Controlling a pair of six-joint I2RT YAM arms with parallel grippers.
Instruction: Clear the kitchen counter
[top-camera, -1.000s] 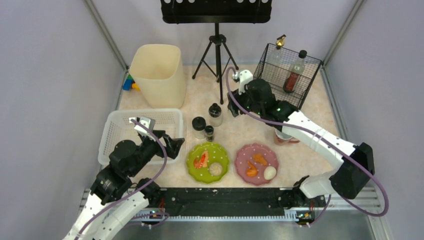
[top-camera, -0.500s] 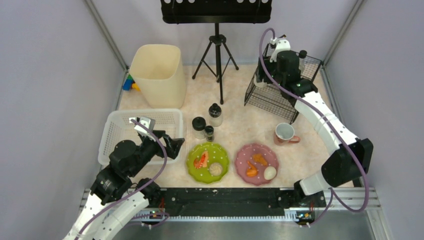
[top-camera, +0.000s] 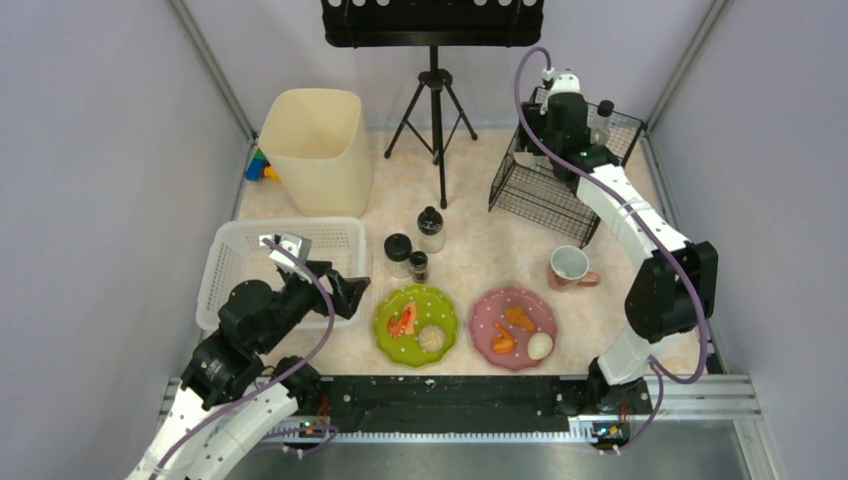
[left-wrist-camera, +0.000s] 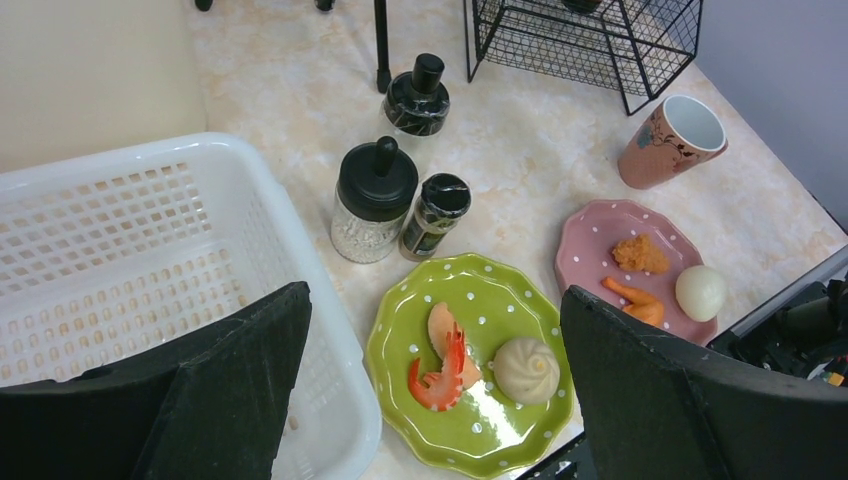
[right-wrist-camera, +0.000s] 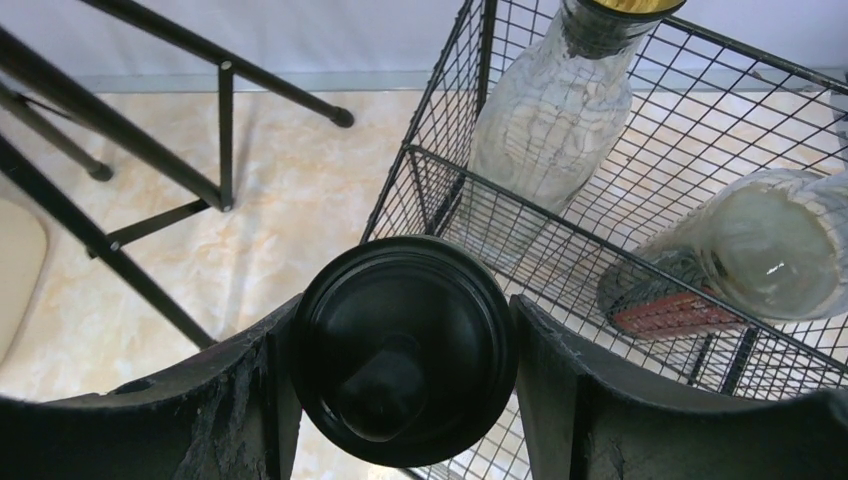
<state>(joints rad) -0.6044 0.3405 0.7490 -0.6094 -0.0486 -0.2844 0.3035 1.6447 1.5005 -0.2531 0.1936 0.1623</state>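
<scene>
I should move my right gripper to the right in the wrist view, lower the jar onto the rack's front shelf (top-camera: 530, 180) (right-wrist-camera: 545, 300) and let it go there, because that shelf is empty.
The kitchen counter (top-camera: 480, 265) is a pale marbled top. My right gripper (right-wrist-camera: 400, 350) is shut on a black-lidded jar (right-wrist-camera: 400, 330) and holds it over the left side of the black wire rack (top-camera: 545, 195); the gripper also shows in the top view (top-camera: 553, 140). My left gripper (left-wrist-camera: 432, 292) is open and empty above the green plate (left-wrist-camera: 470, 370) and the edge of the white basket (left-wrist-camera: 120, 230). On the counter stand three black-capped jars (top-camera: 398, 250) (top-camera: 431, 228) (top-camera: 418, 265), a green plate (top-camera: 416, 325), a pink plate (top-camera: 513, 325) and a cup (top-camera: 570, 266).
The rack holds a clear bottle (right-wrist-camera: 560, 110) and a second bottle (right-wrist-camera: 760, 250). A beige bin (top-camera: 315, 150) stands back left with small toys (top-camera: 260, 168) beside it. A black tripod (top-camera: 435, 110) stands at the back centre. Both plates carry food.
My right arm has swung from the middle of the counter to the back right and now hangs over the wire rack. My left arm has not moved.
</scene>
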